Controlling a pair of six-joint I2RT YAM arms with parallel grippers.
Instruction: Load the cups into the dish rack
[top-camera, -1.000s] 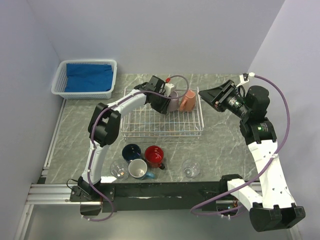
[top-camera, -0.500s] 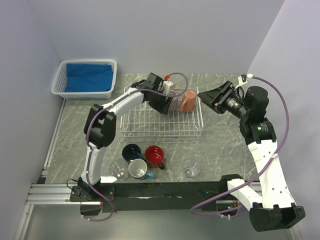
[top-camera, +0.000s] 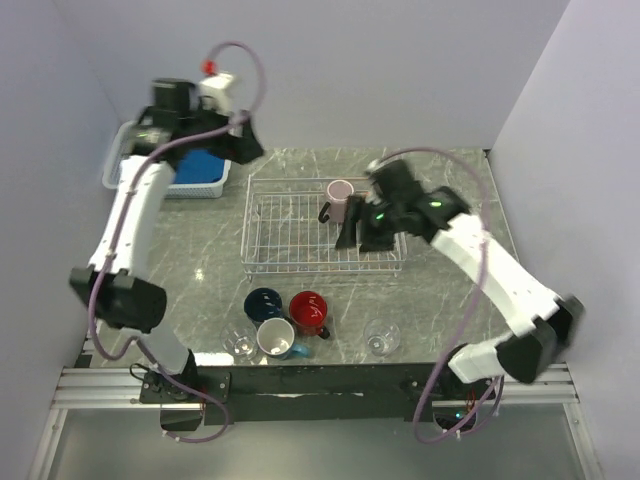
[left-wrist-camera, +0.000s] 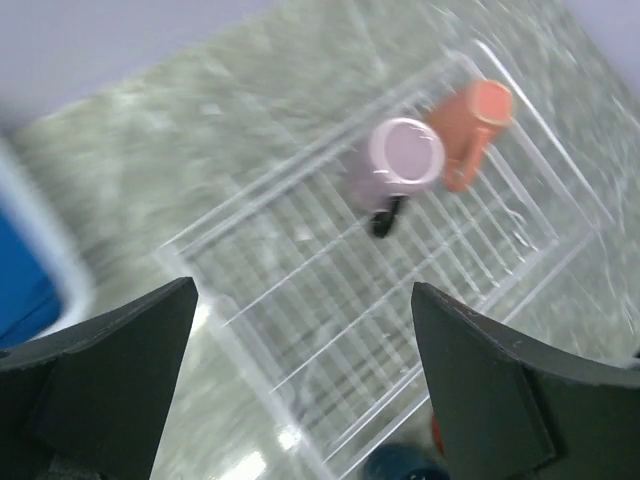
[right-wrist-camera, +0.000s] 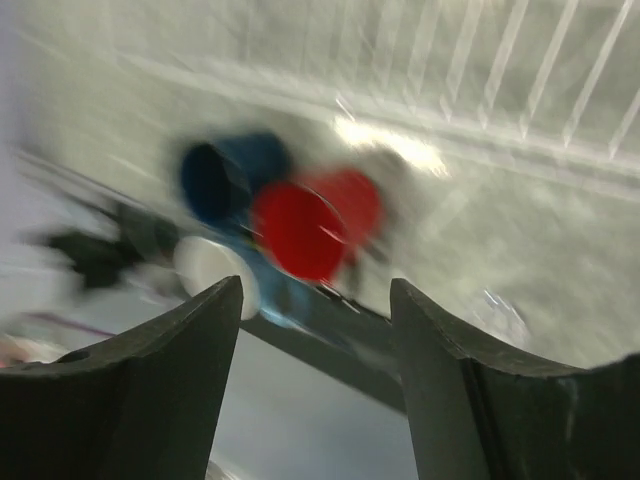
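The right gripper moves down and back onto the red cup's rack-side rim (top-camera: 320, 296) (right-wrist-camera: 322, 198) next, since the red cup stands below it, to its left in the top view.
The dish rack (top-camera: 290, 245) holds an upside-down mauve cup (top-camera: 340, 195); in the left wrist view a salmon cup (left-wrist-camera: 470, 115) lies beside the mauve one (left-wrist-camera: 405, 160). My right arm hides the salmon cup from above. In front of the rack stand the navy (top-camera: 263, 302), red (top-camera: 310, 312) and light blue (top-camera: 277, 340) cups and two glass cups (top-camera: 238, 343) (top-camera: 381, 338). My left gripper (top-camera: 245, 143) hangs high at the back left, open and empty (left-wrist-camera: 305, 370). My right gripper (top-camera: 352, 238) hovers over the rack's right part, open and empty (right-wrist-camera: 315, 285), facing the blurred red cup (right-wrist-camera: 300, 230).
A white plastic basket (top-camera: 118, 165) with a blue cloth (top-camera: 200, 165) stands at the back left corner, just under my left arm. Walls close in the table on the left, back and right.
My left gripper opened, left the mauve cup standing in the rack and rose up and back to the left. My right arm swung from the right edge in over the rack, its jaws widening.
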